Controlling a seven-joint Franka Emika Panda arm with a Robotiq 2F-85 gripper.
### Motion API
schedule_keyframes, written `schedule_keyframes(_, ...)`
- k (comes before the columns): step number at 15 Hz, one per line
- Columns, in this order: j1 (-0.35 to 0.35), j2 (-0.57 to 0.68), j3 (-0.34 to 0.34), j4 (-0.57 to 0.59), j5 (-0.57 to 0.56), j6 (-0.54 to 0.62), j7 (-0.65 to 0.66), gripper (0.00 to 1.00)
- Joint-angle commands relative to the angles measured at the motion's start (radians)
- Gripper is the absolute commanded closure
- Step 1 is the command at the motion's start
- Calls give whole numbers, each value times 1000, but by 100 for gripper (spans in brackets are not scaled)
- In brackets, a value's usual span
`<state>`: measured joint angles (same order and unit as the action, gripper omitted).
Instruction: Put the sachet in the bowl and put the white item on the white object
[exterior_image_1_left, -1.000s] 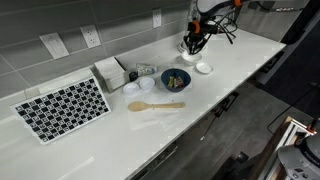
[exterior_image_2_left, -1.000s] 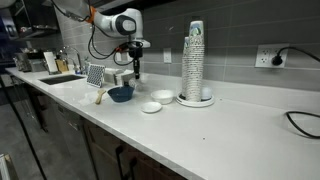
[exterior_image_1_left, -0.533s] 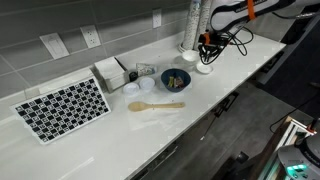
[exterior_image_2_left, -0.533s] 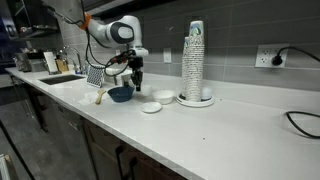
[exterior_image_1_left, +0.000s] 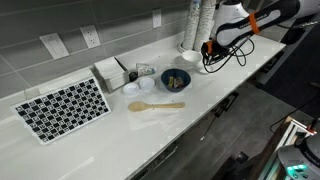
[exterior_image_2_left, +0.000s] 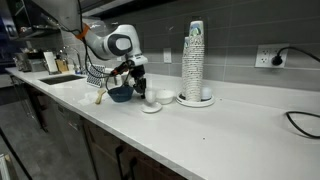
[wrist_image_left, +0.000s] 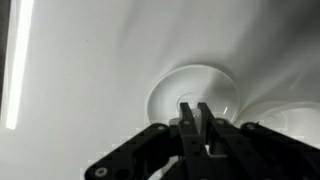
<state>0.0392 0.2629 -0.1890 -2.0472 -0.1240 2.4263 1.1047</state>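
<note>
I should lower my gripper toward the middle of the shallow white dish next and let go of the white item.
My gripper (wrist_image_left: 197, 108) hangs just above the small shallow white dish (wrist_image_left: 165, 90). Its fingers are shut, with a thin white sliver, the white item (wrist_image_left: 200, 122), between them. In both exterior views the gripper (exterior_image_1_left: 207, 52) (exterior_image_2_left: 141, 95) is low over that dish (exterior_image_2_left: 151, 107), next to the dark blue bowl (exterior_image_1_left: 166, 80) (exterior_image_2_left: 119, 95). A small yellowish-tan thing (exterior_image_1_left: 177, 77) lies inside the bowl and looks like the sachet. It is too small to make out clearly.
A second white dish (exterior_image_2_left: 164, 97) (wrist_image_left: 290, 115) sits close beside the first. A tall stack of cups (exterior_image_2_left: 195, 60) stands behind. A wooden spoon (exterior_image_1_left: 155, 105), a checkered mat (exterior_image_1_left: 62, 108) and a white box (exterior_image_1_left: 110, 72) lie beyond the bowl. The counter's front edge is near.
The gripper has moved from beside and above the blue bowl toward the white dishes and has come down low over the small dish. Nothing else has moved.
</note>
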Motion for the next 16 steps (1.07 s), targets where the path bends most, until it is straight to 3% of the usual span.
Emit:
schedule_keyframes(1, -11, -7, 6, -43, -13, 84, 17, 97)
schedule_keyframes(16, 0, 71, 22, -7, -6, 48, -28, 97)
